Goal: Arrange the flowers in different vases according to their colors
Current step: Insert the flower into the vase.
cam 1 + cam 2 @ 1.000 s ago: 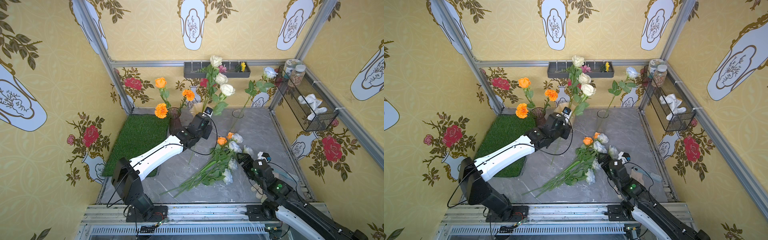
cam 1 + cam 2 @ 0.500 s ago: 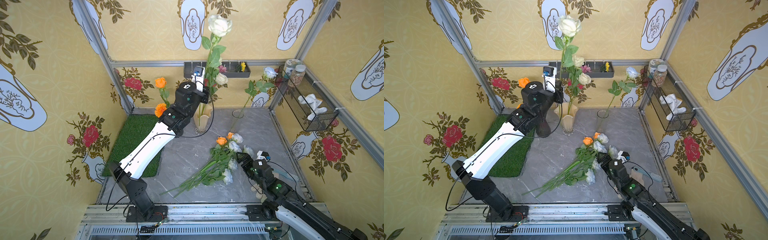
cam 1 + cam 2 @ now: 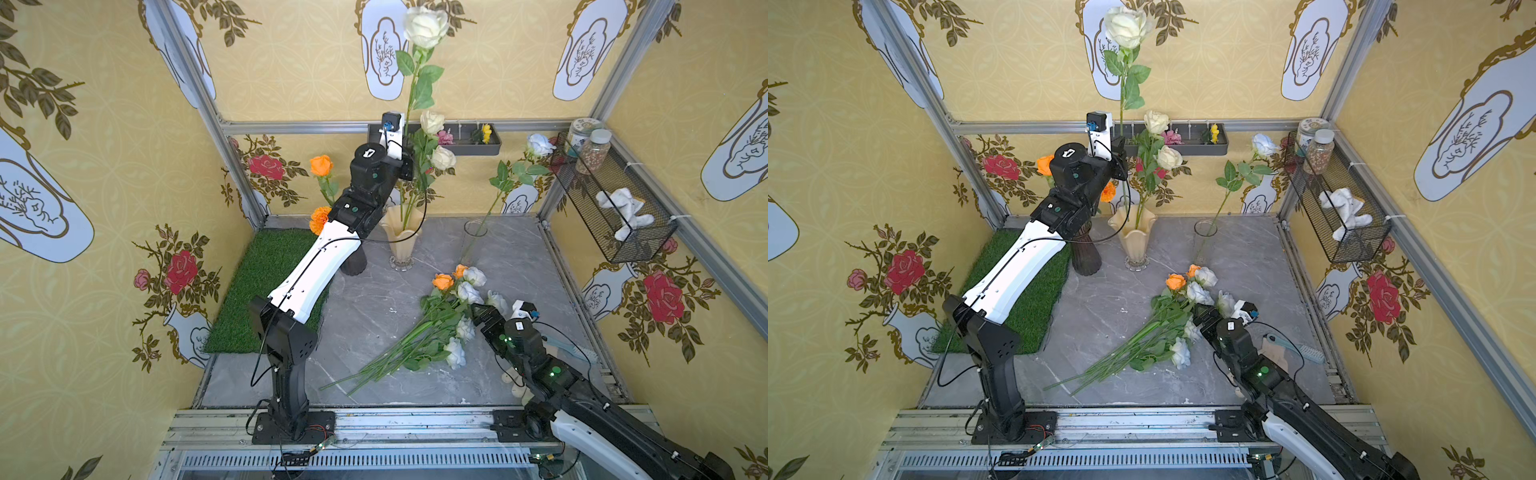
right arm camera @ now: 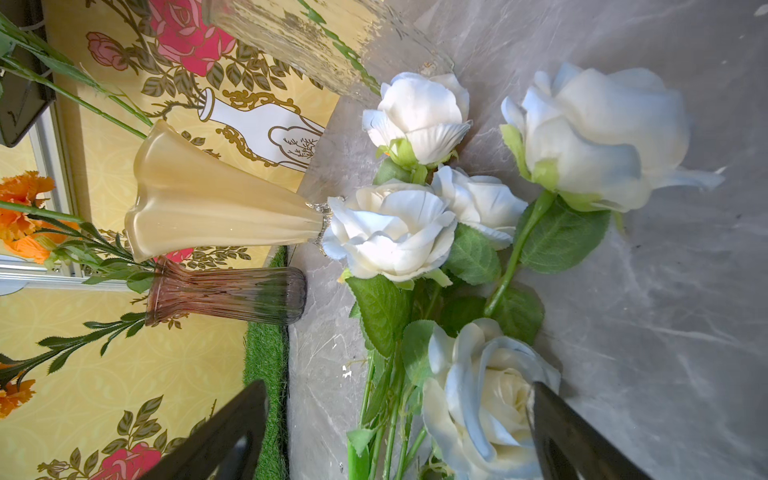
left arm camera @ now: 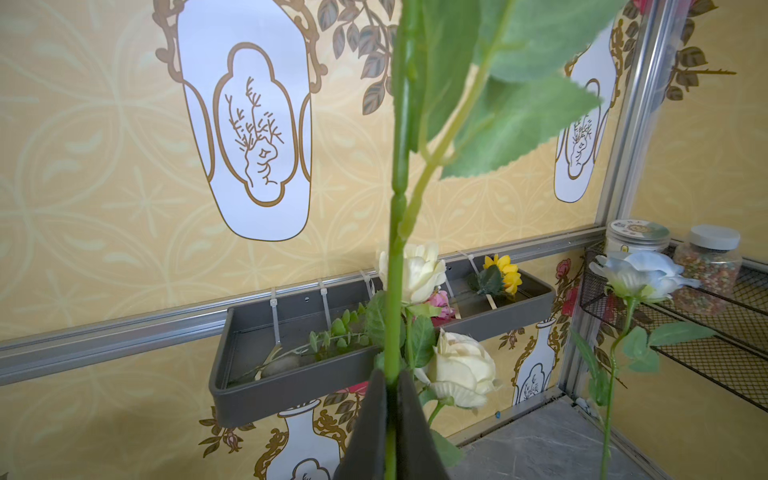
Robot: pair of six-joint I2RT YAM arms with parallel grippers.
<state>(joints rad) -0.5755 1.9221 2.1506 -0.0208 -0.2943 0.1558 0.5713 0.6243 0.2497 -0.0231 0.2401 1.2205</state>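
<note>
My left gripper holds the green stem above the vase's opening (image 3: 402, 219), so next I will lower it into the cream ruffled vase and let it go.
My left gripper (image 3: 409, 166) is shut on the green stem (image 5: 395, 249) of a cream-white rose (image 3: 426, 25), holding it upright high over the cream ruffled vase (image 3: 401, 239). That vase holds two cream roses (image 3: 442, 158). The stem's lower end is hidden behind the arm. The dark purple vase (image 3: 1086, 253) carries orange flowers (image 3: 321, 165). The clear cylinder (image 3: 473, 232) holds one pale-blue rose (image 3: 538, 143). Loose orange roses (image 3: 443, 281) and pale-blue roses (image 4: 395, 232) lie piled on the table. My right gripper (image 4: 399, 428) is open just over that pile.
A green turf mat (image 3: 266, 286) lies at the left under my left arm. On the back wall hangs a grey tray (image 3: 457, 149) with small pink and yellow flowers. A wire basket (image 3: 615, 216) with jars and a cloth juts from the right wall.
My left arm has swung up from low beside the cream vase, lifting the cream rose high above it. The right arm and the pile have not moved.
</note>
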